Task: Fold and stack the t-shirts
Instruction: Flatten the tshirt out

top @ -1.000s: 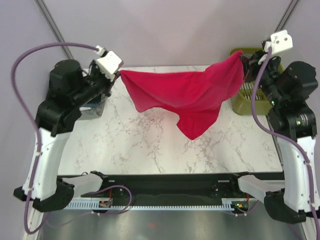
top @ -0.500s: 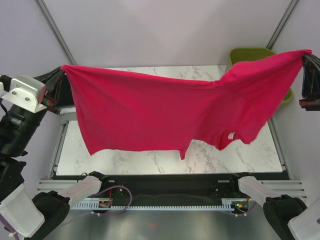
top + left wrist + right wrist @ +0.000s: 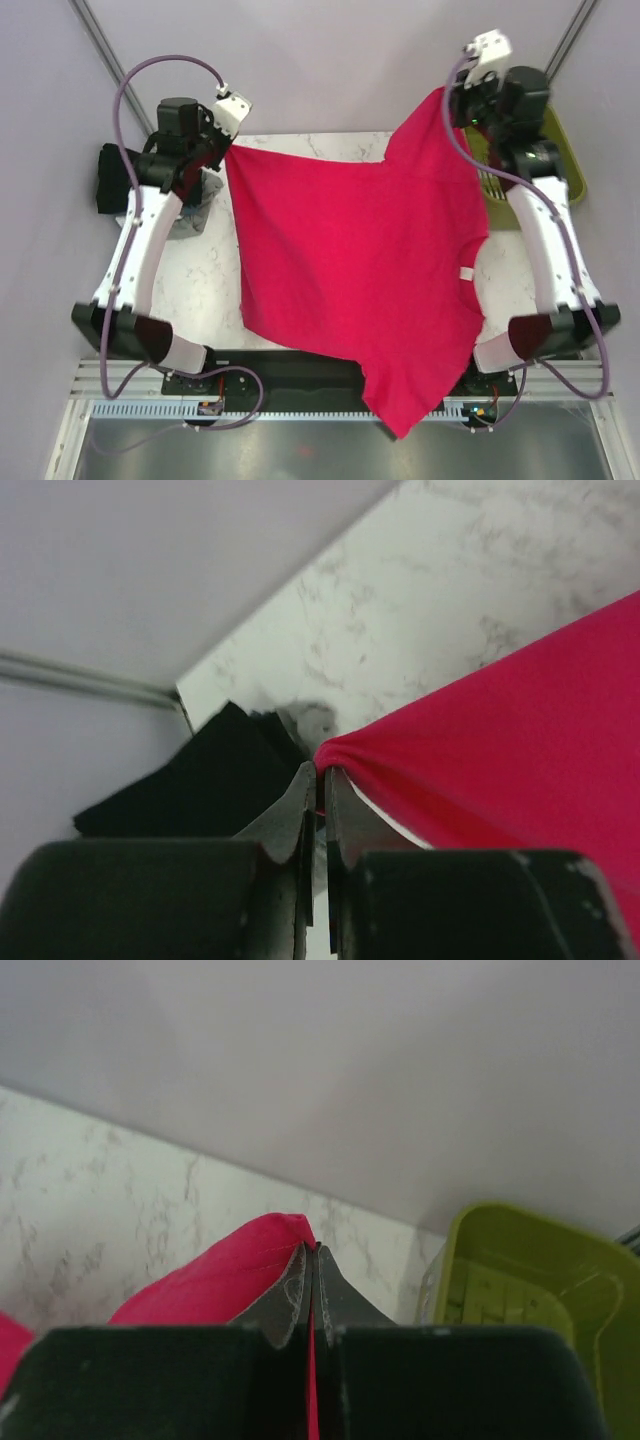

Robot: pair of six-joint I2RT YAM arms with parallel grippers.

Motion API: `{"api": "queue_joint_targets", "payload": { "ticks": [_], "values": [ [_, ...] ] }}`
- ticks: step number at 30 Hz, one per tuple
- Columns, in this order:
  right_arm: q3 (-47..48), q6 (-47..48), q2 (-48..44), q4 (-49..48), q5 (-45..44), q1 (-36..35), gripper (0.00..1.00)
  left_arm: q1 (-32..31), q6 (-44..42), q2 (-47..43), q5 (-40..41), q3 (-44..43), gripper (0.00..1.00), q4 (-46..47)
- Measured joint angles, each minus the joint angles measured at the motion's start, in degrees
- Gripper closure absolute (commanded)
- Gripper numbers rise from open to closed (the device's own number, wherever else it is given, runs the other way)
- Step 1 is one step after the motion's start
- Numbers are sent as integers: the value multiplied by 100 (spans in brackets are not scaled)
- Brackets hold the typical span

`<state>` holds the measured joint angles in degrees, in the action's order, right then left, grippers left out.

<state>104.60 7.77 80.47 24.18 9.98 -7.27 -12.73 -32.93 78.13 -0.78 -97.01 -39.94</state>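
Observation:
I will next lower my left gripper's corner of the crimson-pink t-shirt [image 3: 355, 270] onto the shirt's own fabric beside the grey cloth and release it, because the shirt still hangs above the table.
The crimson-pink t-shirt [image 3: 355, 270] hangs spread between my two grippers over the marble table, its lower part drooping past the near edge. My left gripper [image 3: 224, 152] is shut on its far left corner; the left wrist view shows the jaws pinching the cloth [image 3: 480, 740] at my left gripper [image 3: 320, 772]. My right gripper [image 3: 449, 98] is shut on the far right corner; the right wrist view shows the cloth [image 3: 215, 1280] in my right gripper [image 3: 312, 1250]. A folded black t-shirt [image 3: 112, 178] lies at the far left, also in the left wrist view [image 3: 190, 780].
An olive-green plastic basket [image 3: 560, 150] stands at the far right of the table, partly behind the right arm; it shows in the right wrist view [image 3: 520, 1290]. Bare marble table [image 3: 205, 280] lies left of the shirt. Grey walls enclose the back.
Both arms have swung back in toward the far side of the table. The shirt, held wide and high before, now hangs spread out and reaches down past the near edge.

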Motion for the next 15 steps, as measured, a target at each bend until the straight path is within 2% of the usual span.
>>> {"api": "queue_joint_targets", "payload": {
  "ticks": [4,8,15],
  "values": [
    [-337,114,1228,-238,37,0,100,649,9,1327,-315,138,98,225],
    [-258,258,2352,-522,22,-2,100,903,7,2612,-540,-39,98,444],
    [992,629,4538,-671,-245,-35,100,852,20,4734,-748,-1252,98,393]
  ]
}}
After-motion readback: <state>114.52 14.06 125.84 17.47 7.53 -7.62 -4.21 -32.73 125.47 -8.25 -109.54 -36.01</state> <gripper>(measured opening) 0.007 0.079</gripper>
